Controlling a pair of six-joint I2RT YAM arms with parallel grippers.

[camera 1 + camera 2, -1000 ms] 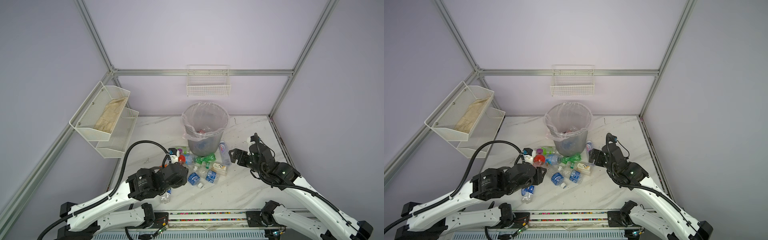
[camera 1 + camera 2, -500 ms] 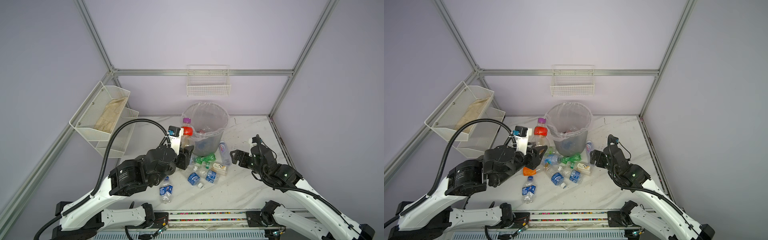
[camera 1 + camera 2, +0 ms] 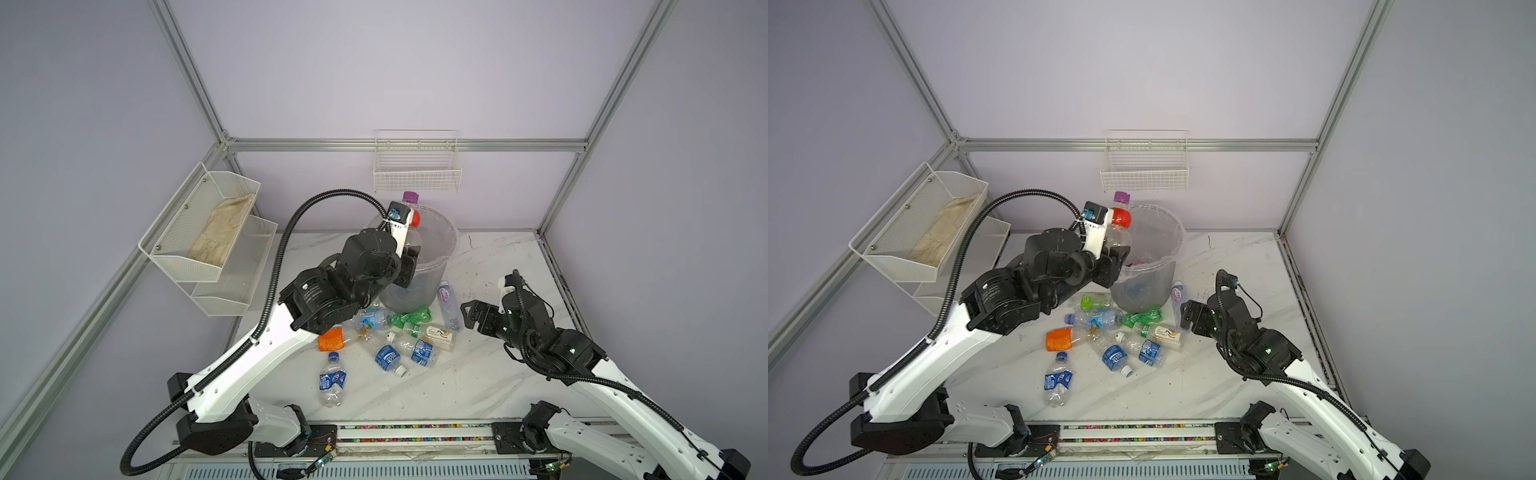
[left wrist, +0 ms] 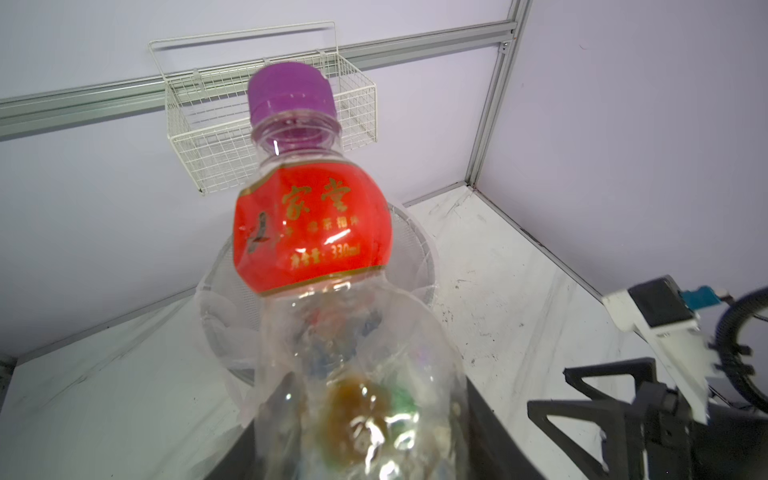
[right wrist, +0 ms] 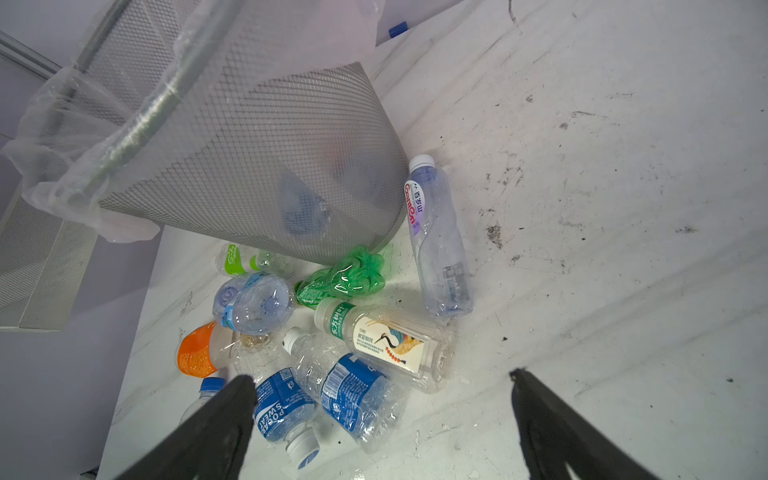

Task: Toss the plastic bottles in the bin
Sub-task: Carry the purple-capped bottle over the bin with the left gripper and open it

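The red-labelled bottle still hangs at the bin's rim, so my left gripper should move outward over the bin's opening (image 3: 433, 238) (image 4: 411, 256) and release it there.
My left gripper (image 3: 409, 255) (image 3: 1115, 257) (image 4: 361, 436) is shut on the lower body of a clear plastic bottle (image 3: 414, 218) (image 3: 1121, 217) (image 4: 311, 232) with a red label and a purple cap. It holds the bottle cap-up, above the left rim of the bin (image 3: 449, 232) (image 3: 1173, 232) (image 4: 424, 249) (image 5: 270, 166). Several bottles lie in front of the bin, among them an orange-labelled one (image 3: 332, 338) (image 5: 195, 353), a crushed green one (image 3: 411, 318) (image 5: 340, 278) and a white-labelled one (image 3: 432, 332) (image 5: 390, 340). To their right my right gripper (image 3: 473, 316) (image 3: 1190, 318) (image 5: 380, 376) hovers open and empty.
A two-tier white mesh basket (image 3: 208, 232) with a cloth in it hangs on the left wall. A white wire basket (image 3: 415, 174) hangs on the back wall above the bin. A lone blue-labelled bottle (image 3: 332, 380) lies nearer the front edge. A metal frame post (image 3: 540, 232) marks the back right corner.
My left arm has lifted the red-labelled bottle out of the pile and carried it up and back to the bin's rim. The right arm has barely moved.
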